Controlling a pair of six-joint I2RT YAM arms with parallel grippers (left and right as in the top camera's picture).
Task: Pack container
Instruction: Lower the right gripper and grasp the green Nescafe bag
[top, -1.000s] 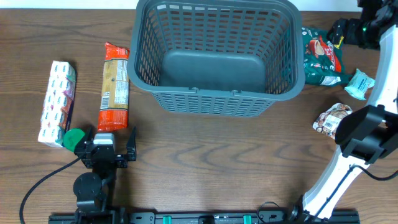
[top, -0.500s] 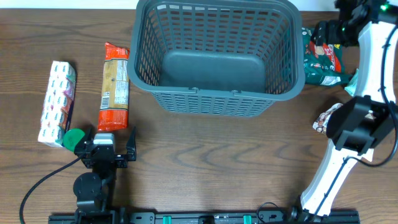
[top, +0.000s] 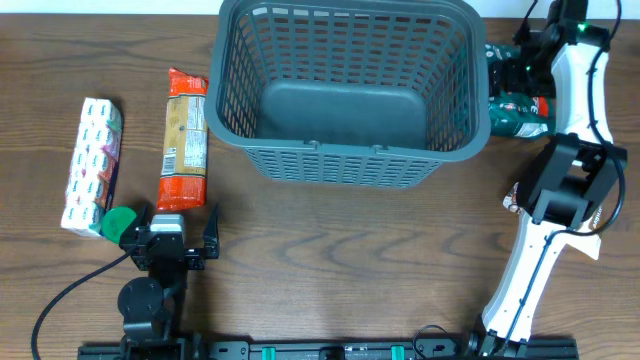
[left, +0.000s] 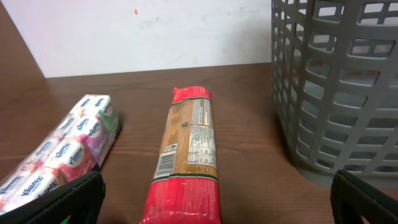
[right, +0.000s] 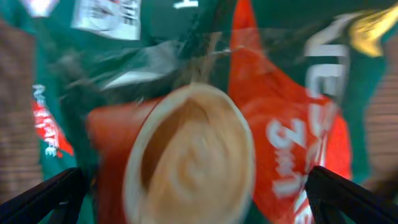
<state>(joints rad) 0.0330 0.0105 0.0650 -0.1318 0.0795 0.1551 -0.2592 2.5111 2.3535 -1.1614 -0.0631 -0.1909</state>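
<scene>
The packet lies below my right gripper, between its open fingers, so next I will lower that gripper onto the middle of the coffee packet (top: 518, 112) (right: 193, 149) and close its fingers.
The container (top: 345, 166) is a large dark grey slotted basket at the back middle of the table, with nothing in it; its wall also shows in the left wrist view (left: 336, 81). My right gripper (top: 508, 78) is open, just right of the basket and low over a green and red coffee packet (top: 518, 112). That packet fills the blurred right wrist view (right: 280, 143), between my open jaws (right: 196, 199). My left gripper (top: 172, 228) is open and empty near the front left. Its jaws (left: 214, 208) point at a long red and orange packet (top: 185, 140) (left: 189, 143).
A pack of tissue packets (top: 90, 165) (left: 62, 149) lies at the far left beside the long packet. A brown and white snack packet (top: 520, 195) lies at the right, partly behind my right arm.
My right gripper has moved left and down from the far right corner onto the green coffee packet. The arm now covers the pale packet at the right. The left arm has not moved.
</scene>
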